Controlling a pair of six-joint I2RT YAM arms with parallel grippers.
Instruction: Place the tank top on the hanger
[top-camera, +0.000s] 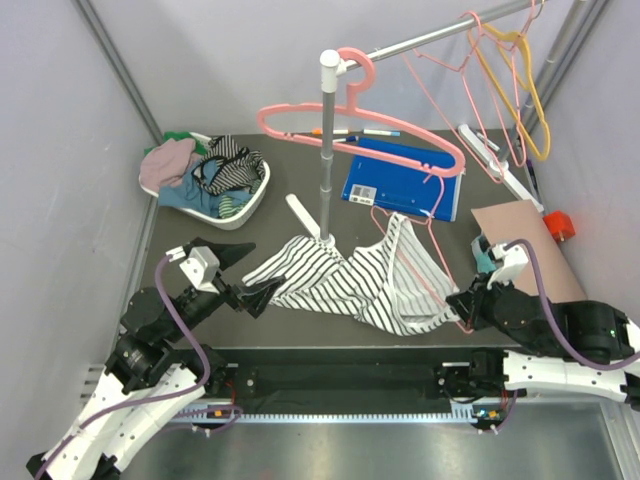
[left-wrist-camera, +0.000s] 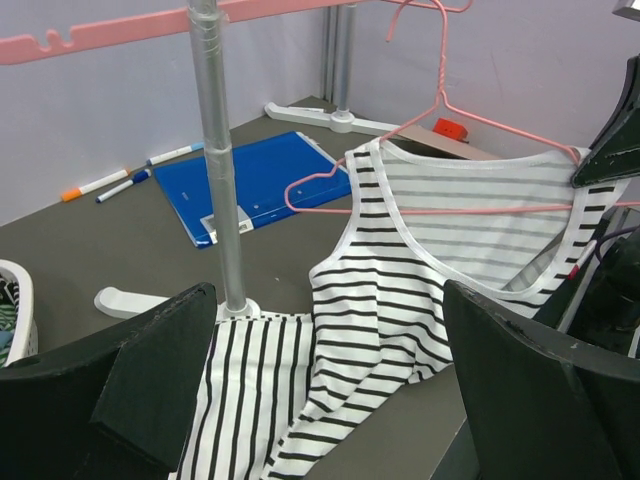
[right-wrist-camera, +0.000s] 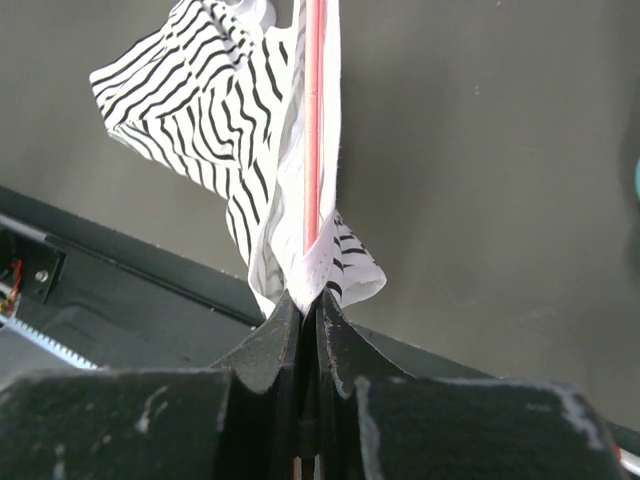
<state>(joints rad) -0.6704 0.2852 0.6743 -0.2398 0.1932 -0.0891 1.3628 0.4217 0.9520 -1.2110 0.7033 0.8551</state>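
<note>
The rack's bar (top-camera: 414, 44) is bare between hangers, so next I will move my right gripper up and outward, hook the thin pink hanger onto it there and release.
The white, black-striped tank top (top-camera: 340, 280) hangs partly off the hanger by the rack pole's foot, only its lower part lying on the dark table. The thin pink hanger (top-camera: 425, 275) sits partly inside it; in the left wrist view its hook (left-wrist-camera: 440, 100) stands above the neckline (left-wrist-camera: 400, 270). My right gripper (top-camera: 462, 303) is at the top's right end, shut on the hanger's bar (right-wrist-camera: 316, 130) together with the fabric (right-wrist-camera: 200, 100) wrapped round it; the pinch shows in the right wrist view (right-wrist-camera: 308, 300). My left gripper (top-camera: 250, 277) is open above the top's left hem, with nothing between its fingers (left-wrist-camera: 330, 400).
The rack's grey pole (top-camera: 326, 150) stands just behind the top, with a thick pink hanger (top-camera: 360, 135) on it. A blue clipboard (top-camera: 400, 180) lies behind. A white basket of clothes (top-camera: 215, 185) is at back left. A yellow hanger (top-camera: 525, 90) hangs at back right above cardboard (top-camera: 520, 240).
</note>
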